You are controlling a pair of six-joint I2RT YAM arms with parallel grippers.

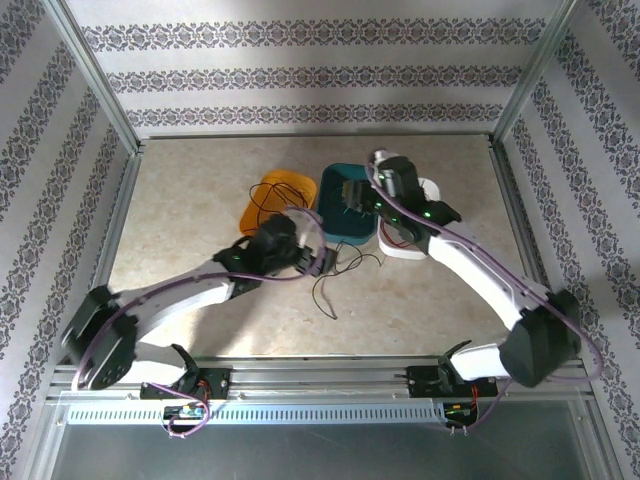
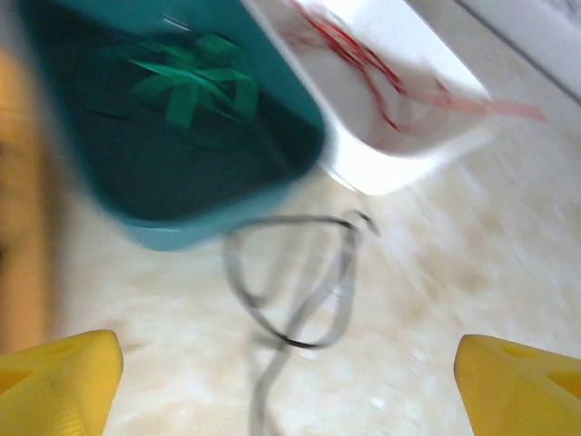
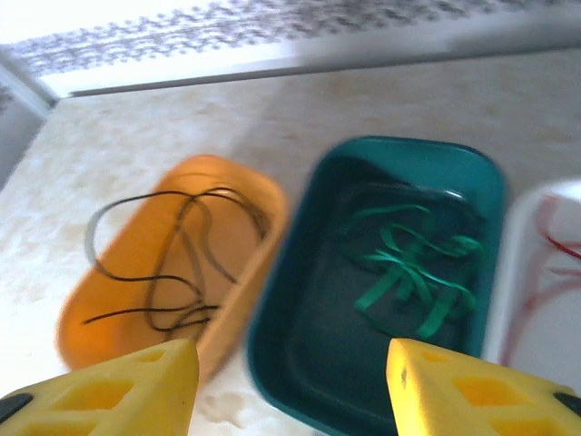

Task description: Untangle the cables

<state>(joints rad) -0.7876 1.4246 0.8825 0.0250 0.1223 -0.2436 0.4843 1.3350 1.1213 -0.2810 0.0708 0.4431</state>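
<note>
The black cable's looped end point(image 1: 360, 258) point(image 2: 349, 234) lies below my left gripper, loose outside the trays. I will move down toward the white tray's near end and close on the cable next.
A loose black cable point(image 1: 340, 272) lies curled on the table just in front of the trays; in the left wrist view this black cable point(image 2: 300, 282) loops ahead of my left gripper point(image 2: 286, 386), which is open and holds nothing. Another black cable point(image 3: 172, 263) lies in the orange tray point(image 3: 245, 282). A green cable point(image 3: 408, 268) sits bunched in the teal tray point(image 3: 300, 345), and a red cable point(image 2: 363, 64) in the white tray point(image 2: 408, 154). My right gripper point(image 3: 290, 391) hovers open over the teal tray's near edge, nothing between its fingers.
The orange tray point(image 1: 285, 178), teal tray point(image 1: 345, 235) and white tray point(image 1: 405, 250) stand side by side at mid-table. My left gripper point(image 1: 318, 262) and right gripper point(image 1: 355, 195) are close together there. Patterned walls and metal frame posts enclose the table.
</note>
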